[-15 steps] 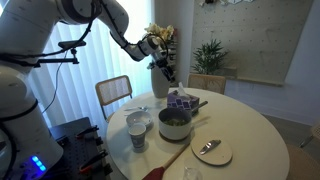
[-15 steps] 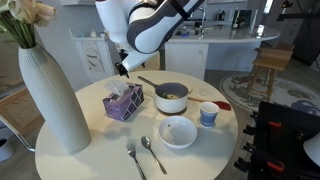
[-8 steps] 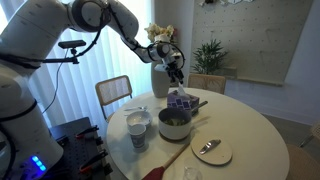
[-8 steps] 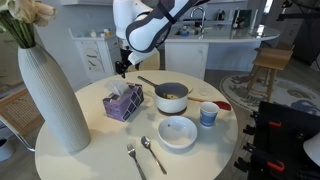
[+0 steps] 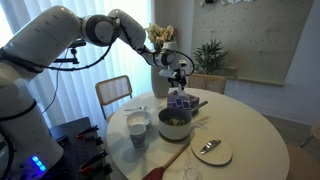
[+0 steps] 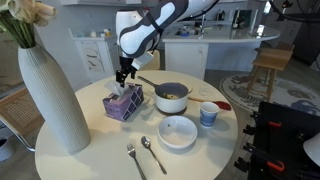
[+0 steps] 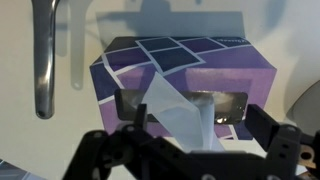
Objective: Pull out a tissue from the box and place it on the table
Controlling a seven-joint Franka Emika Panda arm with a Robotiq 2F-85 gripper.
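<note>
I should lower slightly toward the box's top slot and close on the white tissue [image 5: 174,90].
The purple-blue patterned box [image 7: 180,68] fills the wrist view, standing on the white table [image 7: 20,120]. A white tissue [image 7: 172,108] sticks up out of its top slot. My gripper [image 7: 195,132] is open, just above the box, with one finger on each side of the tissue and not closed on it. In both exterior views the gripper [image 5: 178,76] [image 6: 123,78] hangs right over the box [image 5: 181,100] [image 6: 124,104] near the middle of the round table [image 5: 250,130] [image 6: 90,145].
A grey pot [image 6: 171,97] with a long metal handle [image 7: 42,60] stands beside the box. A white bowl [image 6: 178,131], a cup [image 6: 208,114], two spoons [image 6: 148,155] and a tall ribbed vase [image 6: 45,95] also stand on the table. A wooden chair [image 5: 113,93] is behind.
The gripper has swung across and come down, from beside and above the box to directly over its tissue slot. The box and tissue have not moved.
</note>
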